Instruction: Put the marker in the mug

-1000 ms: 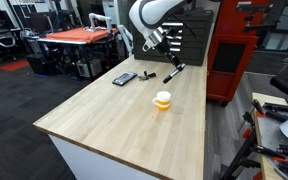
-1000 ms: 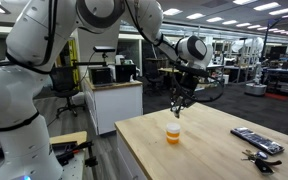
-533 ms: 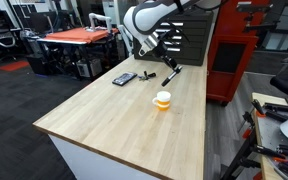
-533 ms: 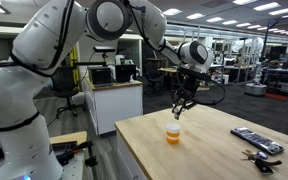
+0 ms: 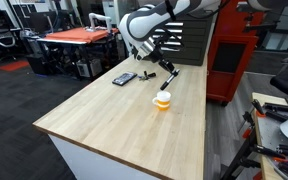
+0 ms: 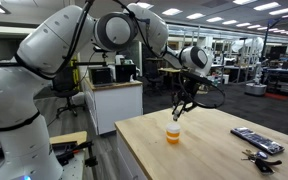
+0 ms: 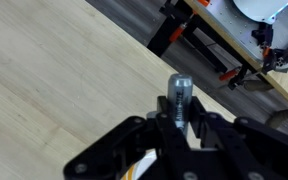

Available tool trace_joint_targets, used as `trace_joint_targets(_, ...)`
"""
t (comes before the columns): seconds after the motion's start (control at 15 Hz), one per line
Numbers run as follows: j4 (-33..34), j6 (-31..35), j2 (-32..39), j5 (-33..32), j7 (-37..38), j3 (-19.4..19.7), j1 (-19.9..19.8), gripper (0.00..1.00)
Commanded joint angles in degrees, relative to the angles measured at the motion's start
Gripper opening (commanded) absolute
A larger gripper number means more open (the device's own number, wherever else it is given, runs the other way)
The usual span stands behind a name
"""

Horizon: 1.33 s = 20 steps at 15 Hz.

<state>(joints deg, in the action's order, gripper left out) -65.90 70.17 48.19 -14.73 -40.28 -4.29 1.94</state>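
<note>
The gripper moves down next until the marker's lower end, already just above the mug's white opening (image 5: 162,96) (image 7: 144,163), sits inside, then releases the marker there.
The gripper (image 5: 158,64) is shut on the marker (image 5: 171,74), a slim dark stick with a grey part, and holds it in the air, slanting down. The marker's lower end hangs just above the mug (image 5: 163,99), a low white cup with orange stripes that stands on the wooden table. In an exterior view the gripper (image 6: 186,96) holds the marker (image 6: 178,110) right above the mug (image 6: 173,134). In the wrist view the marker's grey end (image 7: 180,95) sticks out between the fingers (image 7: 179,122), and a bit of the mug (image 7: 141,167) shows beneath them.
A flat black device (image 5: 124,78) and a small dark chunky object (image 5: 144,74) lie on the table (image 5: 114,125) behind the mug. They also show in an exterior view, the device (image 6: 256,140) and the object (image 6: 256,156) at the right. A red cabinet (image 5: 234,50) stands beside the table, near its far end.
The gripper has carried the marker toward the mug and a little lower. The mug and the other objects have not moved.
</note>
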Motion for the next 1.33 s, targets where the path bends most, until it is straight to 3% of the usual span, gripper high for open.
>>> trace_joint_targets(0.0,3.9,-3.6,2.3,-1.2,-1.6,-0.2,0.4,0.06)
trace_joint_targets(1.27,3.4,-4.6,4.1,-0.9,-3.2,-0.6,0.4,0.06)
